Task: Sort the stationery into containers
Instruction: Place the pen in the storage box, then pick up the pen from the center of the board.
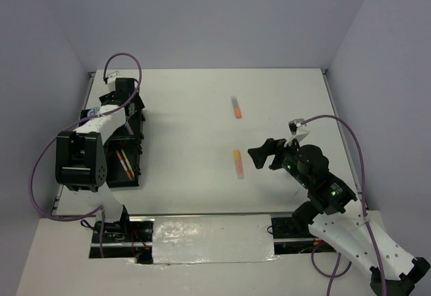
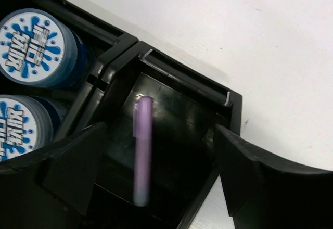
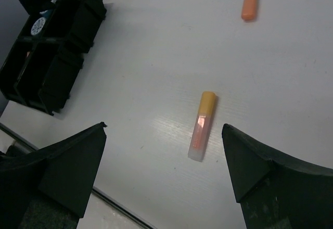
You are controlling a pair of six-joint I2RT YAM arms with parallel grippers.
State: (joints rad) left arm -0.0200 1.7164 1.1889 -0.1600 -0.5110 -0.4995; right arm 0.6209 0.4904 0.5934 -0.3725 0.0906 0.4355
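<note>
The tabletop below my right gripper and to its right in the top view is covered by the arm, so I will move away from the highlighter (image 1: 238, 163) and go down there.
My left gripper (image 2: 161, 174) is open above a corner compartment of the black organiser tray (image 2: 182, 80). A lilac stick (image 2: 142, 151), blurred along its length, is inside that compartment between the spread fingers, and neither finger grips it. Two blue-white tubs (image 2: 35, 47) (image 2: 18, 130) share a neighbouring compartment. My right gripper (image 3: 164, 172) is open well above the table. The pink-orange highlighter (image 3: 202, 126) lies flat beyond its fingertips. In the top view the highlighter (image 1: 238, 163) is left of the right gripper (image 1: 264, 155). An orange-tipped stick (image 1: 236, 107) lies farther back.
The tray (image 1: 138, 155) stands along the table's left side with thin orange pens (image 1: 123, 163) in a near compartment. The left arm covers much of it. A shiny strip (image 1: 212, 239) runs along the near edge between the arm bases.
</note>
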